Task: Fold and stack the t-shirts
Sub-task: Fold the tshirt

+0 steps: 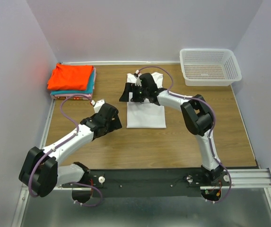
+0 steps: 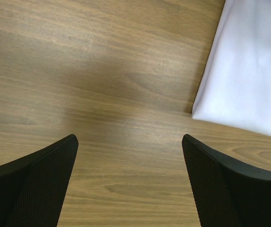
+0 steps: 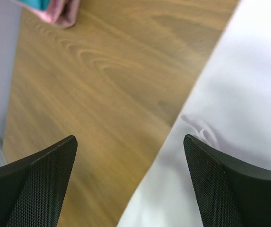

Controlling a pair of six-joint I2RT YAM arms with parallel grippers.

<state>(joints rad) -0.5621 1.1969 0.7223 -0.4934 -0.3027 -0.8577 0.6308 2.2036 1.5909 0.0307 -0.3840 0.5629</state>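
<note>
My left gripper lowers its open fingers onto the white t-shirt's near corner point(image 1: 128, 127) point(image 2: 196, 115) next, as that lies below the gripper and to its right in the top view.
A white t-shirt point(image 1: 146, 116) lies partly folded as a long rectangle in the middle of the wooden table point(image 1: 182, 142). At the back left is a stack of folded t-shirts: orange-red point(image 1: 71, 77) on top, teal point(image 1: 93, 80) under it, pink point(image 1: 71, 98) at the bottom. My right gripper point(image 1: 130, 93) hangs open over the white shirt's upper left edge point(image 3: 230, 118), its jaws straddling cloth and wood point(image 3: 130, 139). My left gripper point(image 1: 118, 122) is open above bare wood point(image 2: 130, 142), just left of the shirt's near left corner point(image 2: 249, 71). Neither gripper holds anything.
A white mesh basket point(image 1: 210, 66) stands at the back right. White walls close off the table at the back and both sides. The corner of the pink shirt point(image 3: 62, 14) shows at the upper left of the right wrist view.
</note>
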